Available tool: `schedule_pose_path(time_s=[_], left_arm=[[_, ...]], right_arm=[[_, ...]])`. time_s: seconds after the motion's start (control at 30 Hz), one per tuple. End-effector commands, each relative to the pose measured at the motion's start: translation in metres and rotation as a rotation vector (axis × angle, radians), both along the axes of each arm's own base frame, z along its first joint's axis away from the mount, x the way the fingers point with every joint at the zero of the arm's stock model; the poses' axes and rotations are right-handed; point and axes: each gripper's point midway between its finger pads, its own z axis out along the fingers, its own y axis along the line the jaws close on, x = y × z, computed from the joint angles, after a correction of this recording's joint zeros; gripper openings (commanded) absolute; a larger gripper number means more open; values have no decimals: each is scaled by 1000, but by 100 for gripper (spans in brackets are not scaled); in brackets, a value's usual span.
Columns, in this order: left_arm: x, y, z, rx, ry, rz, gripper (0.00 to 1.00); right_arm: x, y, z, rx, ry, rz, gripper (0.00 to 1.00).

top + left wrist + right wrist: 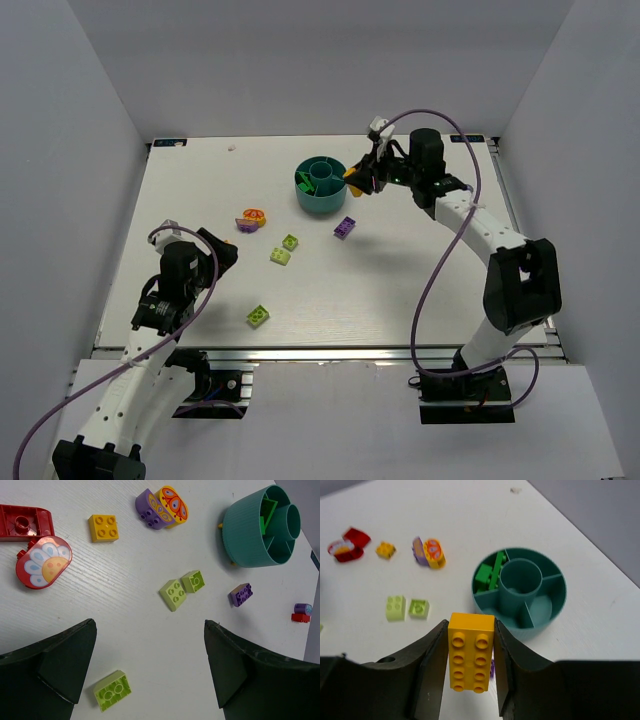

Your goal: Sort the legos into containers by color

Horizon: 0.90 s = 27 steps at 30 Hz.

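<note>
The robot will next move its right gripper to the left in the top view, above the bowl's empty near section [327,193] [503,611], and let go of the orange-yellow lego.
My right gripper [471,626] is shut on an orange-yellow two-by-four lego [471,652], held above the table just beside the teal bowl [540,629]. In the top view the gripper [355,181] is at the bowl's [318,205] right side. Dark green legos [487,575] lie in one compartment. My left gripper [150,665] is open and empty above a lime lego [112,690]; it shows at the left in the top view [222,251]. Two lime legos [173,594] [193,581] and a purple lego [241,594] lie on the table between gripper and bowl [245,540].
A small yellow lego [103,527], red pieces with a flower print [43,562] and a purple and orange curved pair [161,507] lie at the far left. A small purple and red piece [301,612] lies past the purple lego. White walls surround the table [400,280].
</note>
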Motion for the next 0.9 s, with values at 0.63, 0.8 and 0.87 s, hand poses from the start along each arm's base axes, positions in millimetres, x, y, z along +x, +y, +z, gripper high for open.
schedule_pose_path(time_s=[0.63, 0.8, 0.87], left_arm=[[2, 2, -2, -11, 35, 32, 97], [5, 2, -7, -8, 55, 35, 97], [6, 1, -9, -4, 64, 32, 97]], right_arm=[[56, 42, 11, 382, -174, -39, 0], [64, 47, -5, 391, -183, -45, 3], [71, 48, -6, 395, -192, -48, 6]])
